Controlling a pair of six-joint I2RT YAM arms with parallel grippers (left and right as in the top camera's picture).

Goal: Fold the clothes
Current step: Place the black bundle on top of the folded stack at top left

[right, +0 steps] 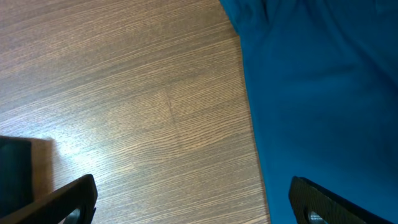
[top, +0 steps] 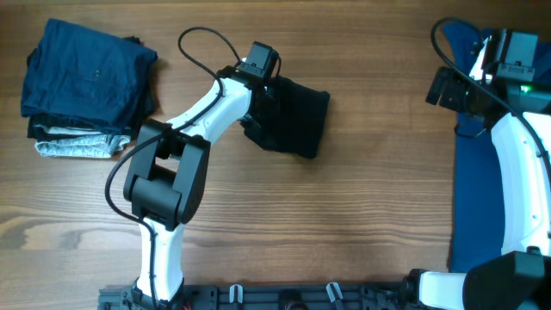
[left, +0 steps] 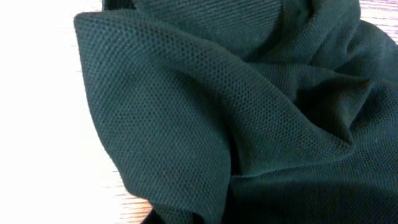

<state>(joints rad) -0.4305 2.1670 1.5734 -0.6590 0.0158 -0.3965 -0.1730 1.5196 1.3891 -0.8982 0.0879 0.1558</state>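
My left gripper will lift the black shirt (top: 297,116) because it is folded small. It will then carry the shirt over the stack's dark blue top (top: 89,71) and lower it to let go.
The black shirt (top: 297,116) lies bunched in a small folded heap on the table's far middle. My left gripper (top: 258,96) is at its left edge, shut on the fabric. In the left wrist view the black mesh cloth (left: 186,112) fills nearly the whole picture and hides the fingers. A bright blue shirt (top: 475,198) is spread along the table's right edge. My right gripper (right: 196,208) hangs open over that shirt's left border (right: 323,93), one fingertip (right: 78,193) above bare wood and the other above blue cloth, nothing between them.
A stack of folded clothes (top: 86,82), dark blue on top and light blue at the bottom, sits at the far left corner. The wooden table (top: 344,224) stretches between the two arms. The left arm's cable (top: 202,43) loops above the black shirt.
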